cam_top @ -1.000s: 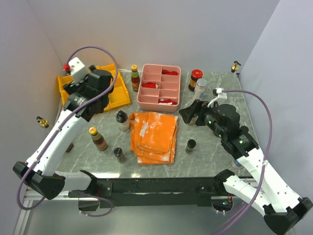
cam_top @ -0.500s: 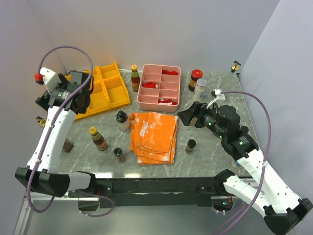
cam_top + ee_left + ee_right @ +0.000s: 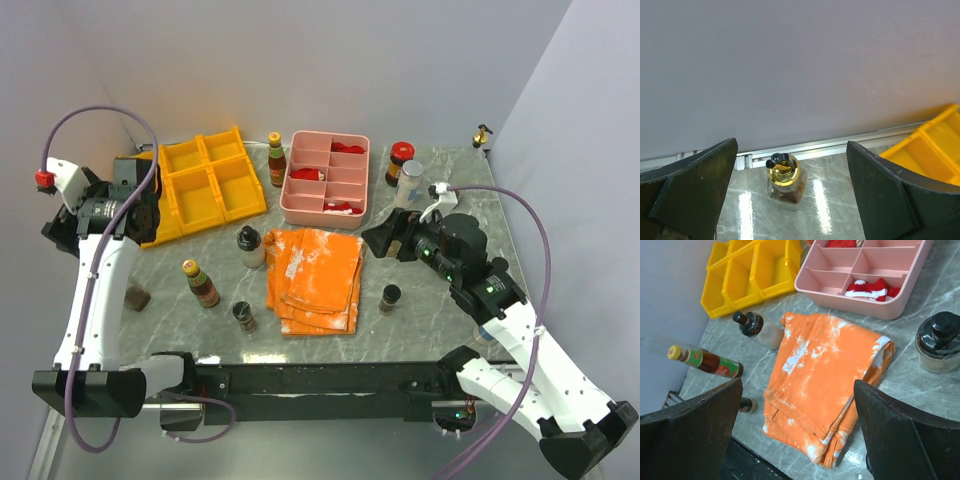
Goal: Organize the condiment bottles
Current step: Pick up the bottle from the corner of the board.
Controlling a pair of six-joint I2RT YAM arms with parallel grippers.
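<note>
The left gripper lowers its open fingers around the gold cap (image 3: pixel 784 173) next and closes, since the small gold-capped jar stands below it, between them in the wrist view.
My left gripper (image 3: pixel 133 195) is open at the table's left edge, and a small gold-capped jar (image 3: pixel 784 181) stands just ahead between its fingers (image 3: pixel 791 147); the arm hides it from above. My right gripper (image 3: pixel 375 238) is open and empty over the orange cloth (image 3: pixel 797 385); a black-lidded jar (image 3: pixel 939 342) stands right of it. Other bottles stand apart: two yellow-capped sauce bottles (image 3: pixel 276 160) (image 3: pixel 200 283), a clear black-capped bottle (image 3: pixel 250 245), two small dark jars (image 3: pixel 243 316) (image 3: pixel 390 298), a red-capped jar (image 3: pixel 401 160), a silver-capped jar (image 3: pixel 409 182).
Yellow bins (image 3: pixel 200 185) sit at the back left. A pink divided tray (image 3: pixel 325 215) with red pieces is behind the folded orange cloth (image 3: pixel 315 275). A gold-capped jar (image 3: pixel 482 134) stands at the back right corner. Walls close the left, back and right sides.
My left arm has swung left, off the yellow bins to the table's left edge. My right gripper has edged slightly left over the cloth's corner.
</note>
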